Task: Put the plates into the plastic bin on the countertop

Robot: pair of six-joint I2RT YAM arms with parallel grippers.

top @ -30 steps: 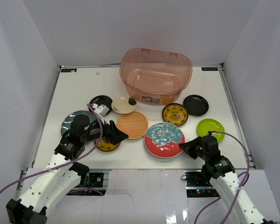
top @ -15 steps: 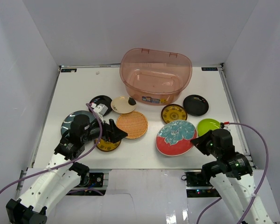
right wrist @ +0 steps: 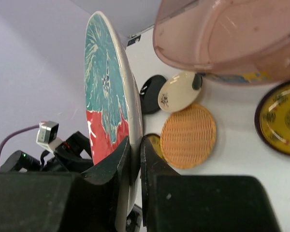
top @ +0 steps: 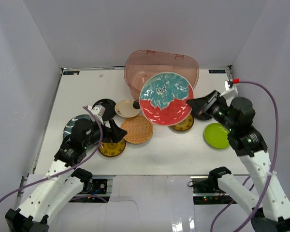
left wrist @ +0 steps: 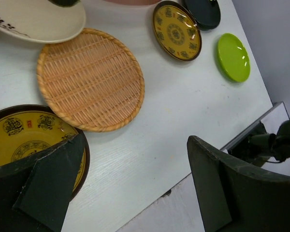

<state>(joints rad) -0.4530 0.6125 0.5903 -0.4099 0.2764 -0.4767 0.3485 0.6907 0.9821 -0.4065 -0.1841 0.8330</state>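
Observation:
Next, my right gripper carries the plate outward, then down into the pinkish plastic bin (top: 162, 67) (right wrist: 232, 38), releasing its rim, since the plate hangs short of the opening.
My right gripper (top: 190, 103) is shut on the rim of the large red-and-teal plate (top: 166, 98). It holds the plate tilted up in the air, in front of the pinkish plastic bin (top: 162, 67). The right wrist view shows the plate (right wrist: 106, 87) edge-on between the jaws (right wrist: 135, 150), with the bin (right wrist: 232, 38) beyond. My left gripper (top: 117, 134) is open and empty, low over a yellow-patterned brown plate (left wrist: 24, 137) beside the wicker plate (left wrist: 91, 79).
On the white countertop (top: 159, 154) lie a grey-blue plate (top: 77, 125), a black plate (top: 105, 104), a cream plate (top: 127, 108), a second yellow-patterned plate (top: 182, 123), a second black plate (top: 203, 114) partly behind my right gripper, and a lime green plate (top: 217, 135).
My right gripper has lifted the red-and-teal plate off the countertop and carried it up and back toward the bin, tilting it upright. My left arm has barely moved.

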